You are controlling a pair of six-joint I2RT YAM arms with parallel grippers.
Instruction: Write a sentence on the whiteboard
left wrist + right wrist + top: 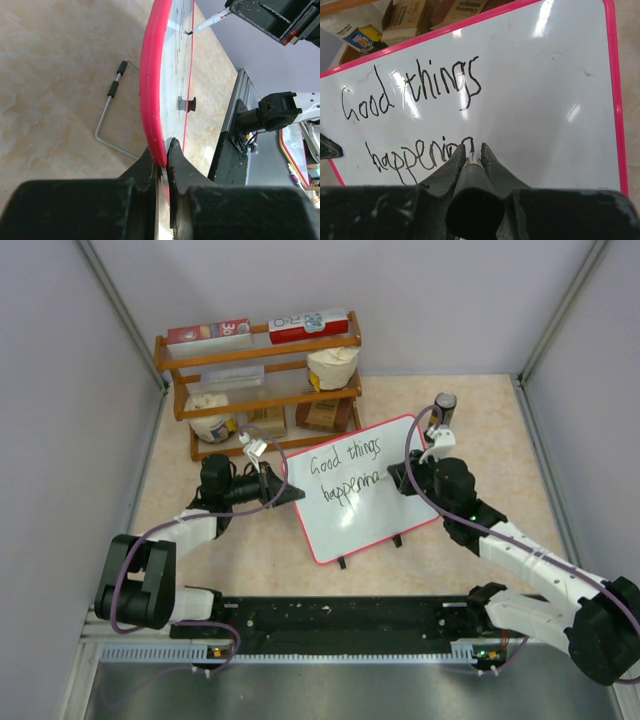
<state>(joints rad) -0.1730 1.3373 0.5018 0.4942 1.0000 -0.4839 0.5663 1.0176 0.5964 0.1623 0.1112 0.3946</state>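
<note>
The right gripper finishes the last letter next, then moves back and down past the whiteboard [400, 502] to release the marker there, since the near tabletop lies bare.
The whiteboard [400, 502] with its red-pink frame lies tilted on the table centre. The sentence [343, 474] reads "Good things" above "happenin" with a part-formed last letter. My left gripper [292, 494] is shut on the whiteboard's left edge; the left wrist view shows the red frame [150, 90] pinched between the jaws. My right gripper [396, 478] is shut on a black marker [472, 197], its tip on the board at the end of the second line [420, 155]. The marker's black tip [207, 24] shows in the left wrist view.
A wooden shelf rack [258, 390] with boxes and bags stands behind the whiteboard. A dark cylinder [445, 406] stands at the back right. A bent wire stand [111, 112] rests on the table behind the board. Grey walls enclose the table.
</note>
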